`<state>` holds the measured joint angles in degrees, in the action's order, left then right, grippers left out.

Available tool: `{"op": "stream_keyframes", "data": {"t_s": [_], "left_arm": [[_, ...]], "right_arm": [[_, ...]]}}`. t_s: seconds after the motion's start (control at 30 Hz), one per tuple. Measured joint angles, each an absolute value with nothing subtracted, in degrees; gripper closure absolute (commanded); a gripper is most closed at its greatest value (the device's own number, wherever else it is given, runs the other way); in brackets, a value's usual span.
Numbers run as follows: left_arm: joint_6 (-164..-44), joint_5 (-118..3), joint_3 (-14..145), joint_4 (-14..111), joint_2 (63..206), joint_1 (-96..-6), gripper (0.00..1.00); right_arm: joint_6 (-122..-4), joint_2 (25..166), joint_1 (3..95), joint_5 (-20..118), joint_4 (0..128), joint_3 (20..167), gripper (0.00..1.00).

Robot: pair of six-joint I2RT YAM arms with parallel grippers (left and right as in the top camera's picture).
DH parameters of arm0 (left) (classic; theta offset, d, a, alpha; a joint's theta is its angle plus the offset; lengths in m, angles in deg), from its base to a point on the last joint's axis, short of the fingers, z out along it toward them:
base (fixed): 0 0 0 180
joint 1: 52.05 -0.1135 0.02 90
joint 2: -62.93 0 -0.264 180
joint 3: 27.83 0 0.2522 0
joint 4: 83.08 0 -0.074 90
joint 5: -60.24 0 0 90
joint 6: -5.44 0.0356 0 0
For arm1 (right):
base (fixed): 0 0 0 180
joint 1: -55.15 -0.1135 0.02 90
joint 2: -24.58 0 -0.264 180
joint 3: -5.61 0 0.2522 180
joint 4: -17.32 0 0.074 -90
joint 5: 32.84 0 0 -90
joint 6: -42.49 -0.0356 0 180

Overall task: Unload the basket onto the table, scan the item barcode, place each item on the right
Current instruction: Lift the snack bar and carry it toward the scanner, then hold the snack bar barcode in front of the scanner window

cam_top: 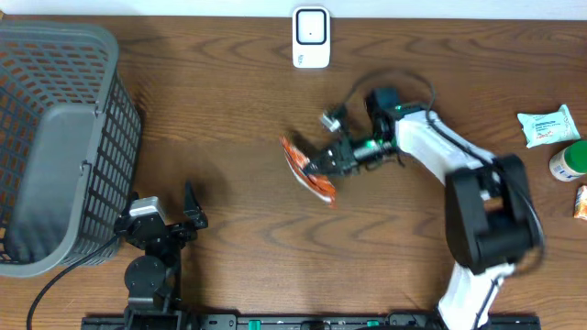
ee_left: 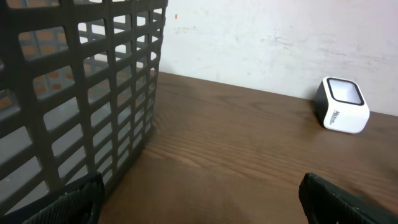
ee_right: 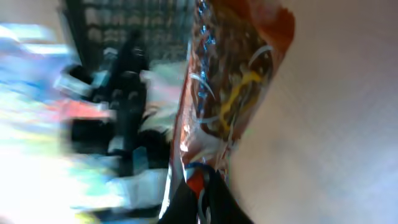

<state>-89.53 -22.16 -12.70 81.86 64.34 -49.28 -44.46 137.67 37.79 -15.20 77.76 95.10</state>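
Note:
My right gripper swings outward next, then across and down to release the packet beside the wipes pack, to the gripper's right in the overhead view.
My right gripper (cam_top: 323, 165) is shut on an orange and white snack packet (cam_top: 307, 170), held above the middle of the table. In the right wrist view the packet (ee_right: 230, 87) stands up from the pinched fingertips (ee_right: 186, 202) and the picture is blurred. The white barcode scanner (cam_top: 311, 38) stands at the table's far edge, apart from the packet; the left wrist view shows the scanner (ee_left: 341, 106) at the right against the wall. My left gripper (cam_top: 170, 215) rests open near the front left, next to the basket, with nothing between its fingers (ee_left: 81, 199).
A large grey mesh basket (cam_top: 55, 137) fills the left side. At the right edge lie a white and green wipes pack (cam_top: 548, 125), a green-capped bottle (cam_top: 570, 161) and an orange item (cam_top: 580, 202).

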Motion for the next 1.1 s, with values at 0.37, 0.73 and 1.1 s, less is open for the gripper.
{"op": "stream_keyframes", "data": {"t_s": [0.37, 0.73, 1.1], "left_arm": [[-89.53, -22.16, -12.7, 81.88, 64.34, -49.28, 0.0], [-89.53, -22.14, -12.7, 81.88, 64.39, -49.28, 0.0], [-89.53, -22.16, -12.7, 81.86, 64.39, -49.28, 0.0]], "right_arm": [[-52.57, 130.0, 32.52, 18.83, 55.24, 100.87, 0.99], [-54.4, 138.22, 32.59, 37.48, 20.84, 102.64, 0.99], [-53.7, 166.66, 33.13, 49.28, 30.68, 139.99, 0.99]]}}
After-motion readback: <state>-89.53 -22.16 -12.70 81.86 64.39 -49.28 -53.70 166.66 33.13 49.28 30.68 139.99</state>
